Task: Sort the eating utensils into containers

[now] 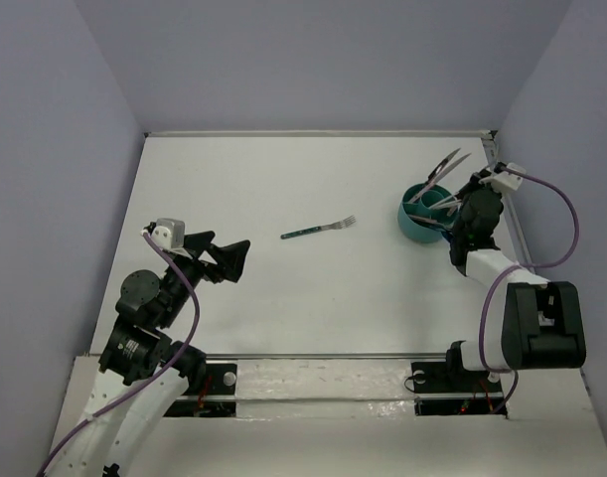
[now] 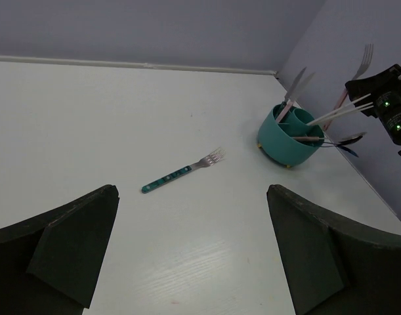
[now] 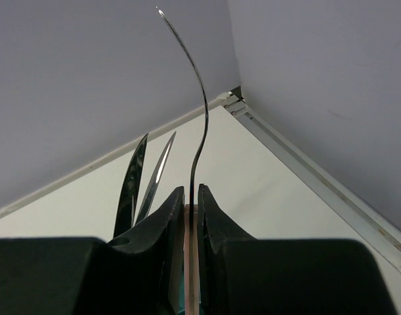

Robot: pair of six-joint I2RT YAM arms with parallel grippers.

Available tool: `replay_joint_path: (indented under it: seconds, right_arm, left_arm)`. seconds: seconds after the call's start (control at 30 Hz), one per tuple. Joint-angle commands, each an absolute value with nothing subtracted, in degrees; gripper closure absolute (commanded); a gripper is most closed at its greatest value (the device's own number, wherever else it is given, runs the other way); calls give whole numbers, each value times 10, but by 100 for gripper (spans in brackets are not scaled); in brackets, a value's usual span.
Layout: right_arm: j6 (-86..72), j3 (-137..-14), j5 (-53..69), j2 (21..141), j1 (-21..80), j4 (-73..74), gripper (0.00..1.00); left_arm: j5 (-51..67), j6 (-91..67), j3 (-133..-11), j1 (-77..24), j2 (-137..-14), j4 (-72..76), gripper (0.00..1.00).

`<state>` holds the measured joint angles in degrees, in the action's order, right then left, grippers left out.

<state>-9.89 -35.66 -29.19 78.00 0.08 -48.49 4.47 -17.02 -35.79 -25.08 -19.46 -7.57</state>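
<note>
My right gripper will be ready to open only after a small move, so I need to lower it a little toward the teal cup next. Then I need to open its fingers.
A fork with a teal-green patterned handle (image 1: 318,230) lies flat mid-table; it also shows in the left wrist view (image 2: 180,172). The teal cup (image 1: 414,224) stands at the right and holds several utensils leaning out of it (image 1: 444,167); the left wrist view shows the cup (image 2: 285,143) too. My right gripper (image 1: 464,207) is over the cup's right rim. In the right wrist view it (image 3: 191,191) is shut on a pale-pink-handled metal fork (image 3: 201,111), seen edge-on and pointing up. My left gripper (image 1: 222,260) is open and empty, to the left of the lying fork.
The table's metal edge rail (image 3: 305,161) and the right wall run close behind the cup. Two upright utensil blades (image 3: 142,180) stand just left of my right fingers. Grey walls enclose the table on the left, back and right.
</note>
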Motion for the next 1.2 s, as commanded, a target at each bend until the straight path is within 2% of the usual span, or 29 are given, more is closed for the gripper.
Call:
replay_joint_path:
  seconds: [0.0, 0.33, 0.43, 0.47, 0.5, 0.57, 0.6, 0.67, 0.7, 0.93, 1.17]
  right_arm:
    - [-99, -367, -304, 792, 1, -530, 100]
    - [-144, -316, -283, 798, 7, -519, 100]
    - [-149, -315, -291, 802, 18, -507, 95]
    - [-150, -313, -292, 801, 18, -505, 92]
    - [-153, -308, -289, 796, 23, -502, 81]
    - [-157, -307, -287, 789, 23, -491, 71]
    - [-161, -307, -288, 781, 23, -473, 60]
    - [-169, -308, -289, 771, 23, -456, 52]
    - [-171, -308, -287, 766, 23, -440, 45]
    - [-198, -316, -287, 697, 23, -347, 41]
    - [-229, -351, -241, 567, 30, -194, 39]
  left_arm:
    - [42, -165, -372, -254, -199, -49, 1]
    - [48, -166, -373, -254, -200, -46, 1]
    - [46, -167, -372, -254, -197, -47, 1]
    - [47, -167, -372, -254, -197, -47, 1]
    - [47, -167, -372, -254, -198, -47, 1]
    - [47, -167, -372, -254, -198, -47, 1]
    - [47, -167, -372, -254, -198, -47, 1]
    - [47, -168, -372, -254, -198, -47, 1]
    - [47, -167, -372, -254, -199, -47, 1]
    - [48, -170, -371, -249, -200, -47, 1]
    - [47, -170, -371, -249, -202, -46, 1]
